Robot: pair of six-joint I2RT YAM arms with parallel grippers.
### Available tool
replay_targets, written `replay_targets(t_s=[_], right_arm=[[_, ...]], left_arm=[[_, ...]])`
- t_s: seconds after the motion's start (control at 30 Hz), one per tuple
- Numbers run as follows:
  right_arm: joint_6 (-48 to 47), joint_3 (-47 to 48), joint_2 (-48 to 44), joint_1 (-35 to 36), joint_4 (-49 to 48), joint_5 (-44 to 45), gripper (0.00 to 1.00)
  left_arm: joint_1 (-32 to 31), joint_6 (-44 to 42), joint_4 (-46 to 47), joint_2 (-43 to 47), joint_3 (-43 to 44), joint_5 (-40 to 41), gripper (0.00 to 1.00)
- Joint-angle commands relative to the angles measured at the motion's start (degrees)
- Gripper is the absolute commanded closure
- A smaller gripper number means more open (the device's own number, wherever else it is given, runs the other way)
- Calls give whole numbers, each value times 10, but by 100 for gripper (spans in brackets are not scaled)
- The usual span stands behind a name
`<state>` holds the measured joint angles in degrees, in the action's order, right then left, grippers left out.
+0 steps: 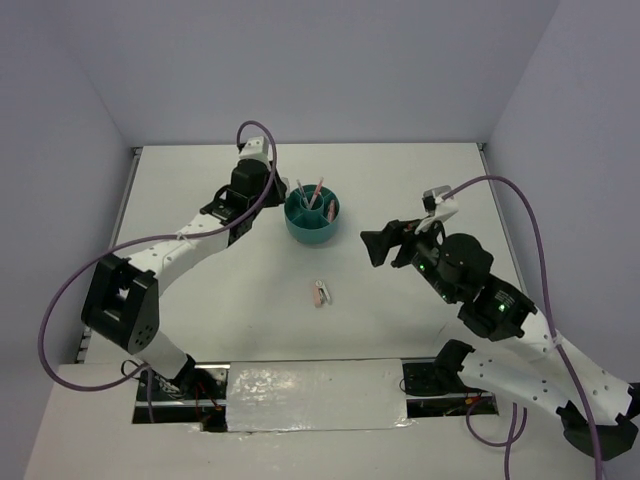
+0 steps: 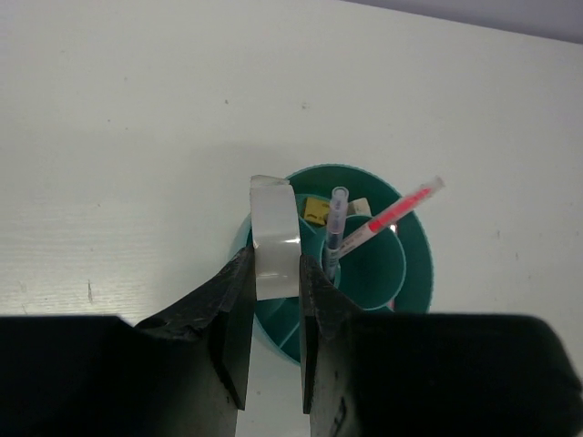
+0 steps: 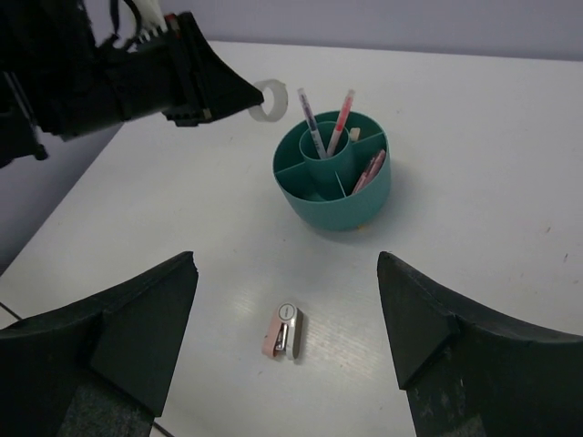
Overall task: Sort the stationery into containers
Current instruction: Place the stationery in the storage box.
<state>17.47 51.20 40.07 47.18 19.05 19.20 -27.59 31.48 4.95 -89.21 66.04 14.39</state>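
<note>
The section just inside the organiser, beside the central cup, shows empty, so next I need to lower my left gripper over the organiser's rim toward it and release the tape ring (image 2: 273, 238).
The round teal organiser (image 1: 311, 218) stands at the table's middle back; it also shows in the left wrist view (image 2: 414, 264) and the right wrist view (image 3: 333, 198). A pink pen (image 2: 393, 212) and a grey pen (image 2: 335, 223) stand in its central cup. A yellowish piece (image 2: 315, 210) lies in a far compartment, and pink items (image 3: 369, 171) in a right one. My left gripper (image 2: 276, 273) is shut on the clear tape ring (image 2: 273, 238), holding it over the organiser's left rim. The pink-white stapler (image 1: 321, 293) lies on the table, between my open right gripper's (image 3: 287, 309) fingers in the right wrist view (image 3: 283, 331).
The white table (image 1: 200, 310) ends at walls left, back and right. A reflective strip (image 1: 310, 395) lies along the near edge between the arm bases.
</note>
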Motion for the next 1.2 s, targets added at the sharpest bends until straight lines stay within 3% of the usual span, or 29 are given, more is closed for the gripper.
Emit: replay_targets(t_s=[0.0,0.47,0.7,1.0,1.17], right_arm=[[-9,-1,-33,-4,-1,-2,13],[-21,10,-61,-3,17,-2,12],[-35,52,-34,-13,43,27,7],[-29,63,-12,-52,29,-28,6],[-32,64,-4,-56,27,-34,6]], left_arm=[[8,-6,47,-20,16,-18,100],[20,9,52,-67,10,-51,100],[23,18,59,-48,-18,-59,92],[24,9,55,-35,-19,-60,67],[24,7,65,-33,-26,-68,62]])
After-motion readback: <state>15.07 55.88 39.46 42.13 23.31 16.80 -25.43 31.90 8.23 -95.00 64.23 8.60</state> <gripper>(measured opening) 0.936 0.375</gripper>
